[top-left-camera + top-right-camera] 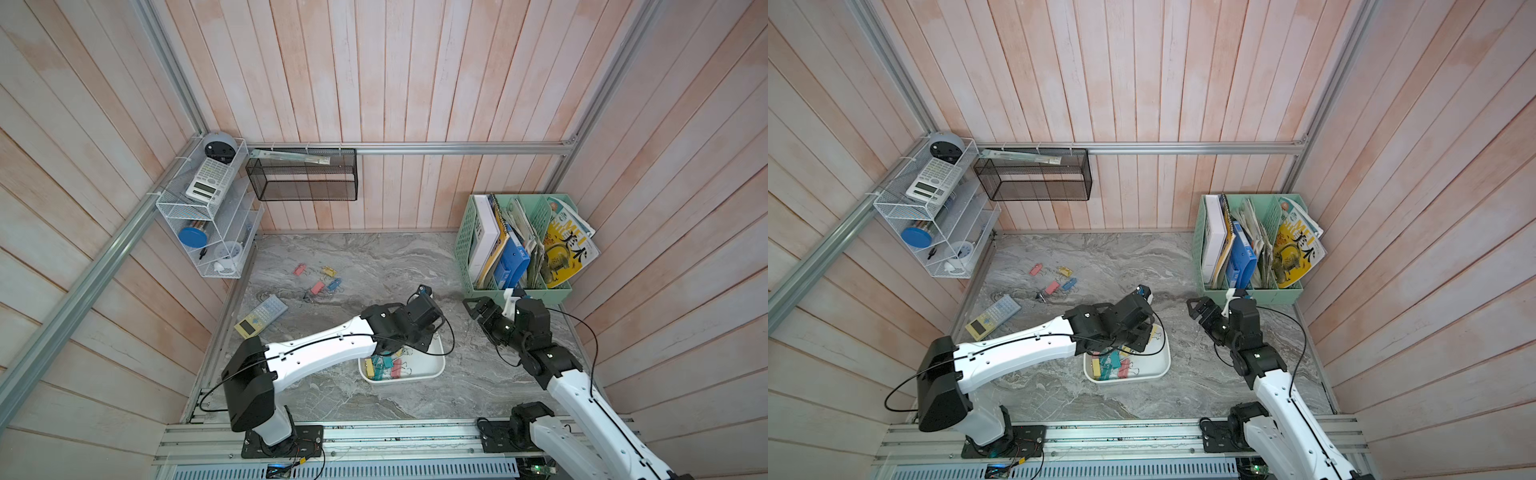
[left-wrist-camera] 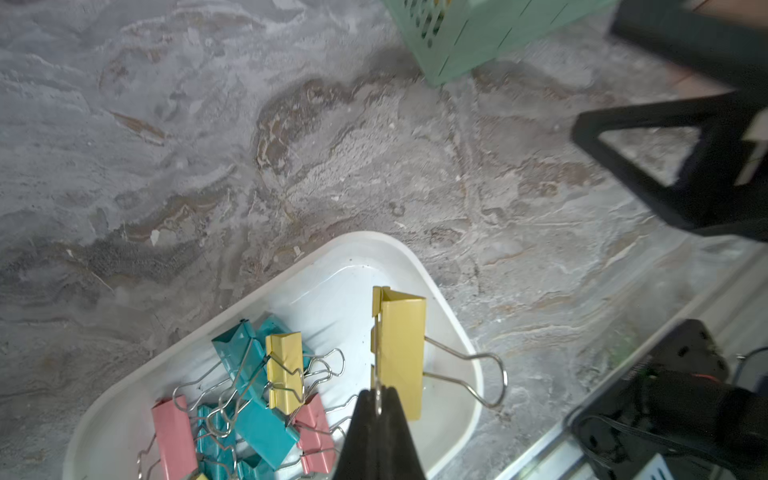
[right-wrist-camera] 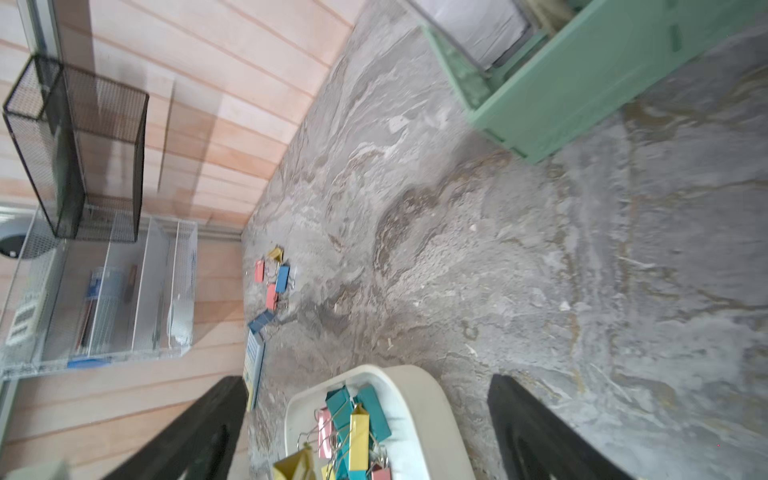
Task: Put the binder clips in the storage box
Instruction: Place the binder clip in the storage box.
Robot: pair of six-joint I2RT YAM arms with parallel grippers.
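My left gripper will next go down into the white storage box (image 1: 436, 365) and let go of the yellow clip's wire handle, because the box's bare bottom beside the teal clips is below the gripper.
My left gripper (image 2: 378, 401) is shut on the wire handle of a yellow binder clip (image 2: 401, 349), which hangs over the far end of the white storage box (image 2: 457, 324). Several pink, teal and yellow binder clips (image 2: 257, 399) lie heaped inside the box. In both top views the box (image 1: 436, 365) (image 1: 1160, 363) sits mid-table, partly under the left wrist. Several loose clips (image 1: 318, 286) (image 1: 1052, 286) (image 3: 272, 276) lie on the table at the far left. My right gripper (image 1: 473, 308) (image 3: 365, 380) hovers open to the right of the box, holding nothing.
A yellow-and-blue calculator (image 1: 262, 318) lies near the left edge, close to the loose clips. A mint green file basket (image 1: 519, 291) full of books stands at the far right, just behind the right gripper. A black mesh basket (image 1: 303, 174) and a white wire shelf (image 1: 199, 208) hang on the walls.
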